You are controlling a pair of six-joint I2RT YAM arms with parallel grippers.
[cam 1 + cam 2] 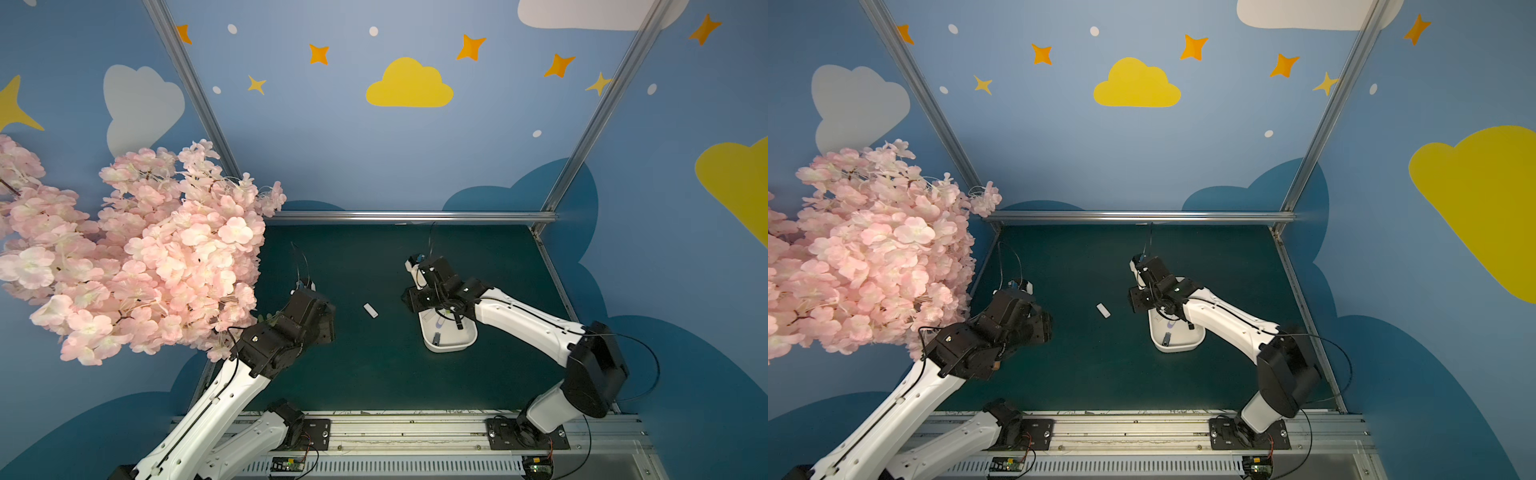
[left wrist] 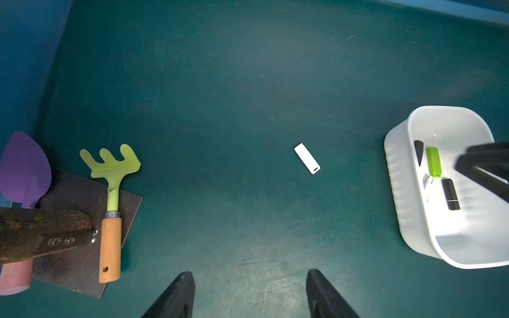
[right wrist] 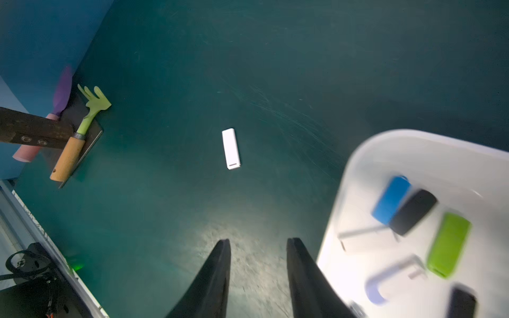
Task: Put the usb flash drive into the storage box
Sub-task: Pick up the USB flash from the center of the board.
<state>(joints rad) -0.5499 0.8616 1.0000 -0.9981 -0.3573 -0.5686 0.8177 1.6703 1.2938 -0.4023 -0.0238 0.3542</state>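
My right gripper moves away from the box (image 1: 449,345) and down over the white drive's slotted end (image 1: 373,314) next, toward my left gripper, since the drive lies alone below.
A small white usb flash drive (image 1: 370,310) (image 1: 1103,310) lies flat on the green mat between the two arms, apart from everything. It also shows in both wrist views (image 2: 306,158) (image 3: 231,148). The white storage box (image 1: 449,345) (image 1: 1177,348) sits to its right, under the right arm's wrist. Inside the box (image 3: 358,165) lie several drives, among them a blue (image 3: 391,199), a black (image 3: 413,212) and a green one (image 3: 449,245). My left gripper (image 2: 249,274) hangs open over bare mat, short of the white drive. My right gripper (image 3: 257,241) is open and empty beside the box's rim.
A green toy rake with a wooden handle (image 2: 110,192) and a purple toy shovel (image 2: 24,170) rest on a dark slab (image 2: 82,247) at the mat's left edge. A pink blossom branch (image 1: 137,257) overhangs the left arm. Blue walls enclose the mat.
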